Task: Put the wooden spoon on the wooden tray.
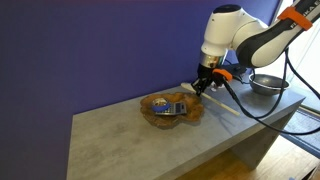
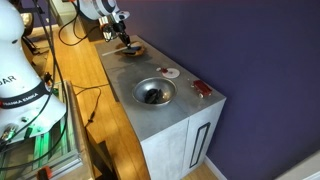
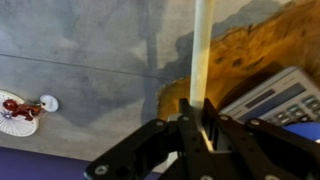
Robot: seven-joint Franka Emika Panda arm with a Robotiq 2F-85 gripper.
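Observation:
My gripper moves farther over the tray's bare wood beside the calculator next and releases the pale thin stick, which still slopes out over the counter.
The wooden spoon [image 3: 197,50] is a pale thin stick held between my gripper's [image 3: 197,108] fingers, which are shut on its handle. In an exterior view the spoon [image 1: 222,105] slopes over the counter beside the wooden tray [image 1: 160,117], with my gripper [image 1: 203,85] just above the tray's edge. The amber-brown wavy tray [image 3: 262,55] holds a grey calculator [image 3: 275,98], also seen in an exterior view [image 1: 169,107]. In an exterior view the tray [image 2: 131,50] and gripper [image 2: 123,33] are far away and small.
A round steel bowl [image 1: 267,83] stands on the grey counter [image 1: 120,140], also seen in an exterior view [image 2: 154,92]. A small white dish [image 2: 169,72] with something red shows in the wrist view [image 3: 18,112]. A red item [image 2: 203,90] lies near the counter's corner. Cables hang nearby.

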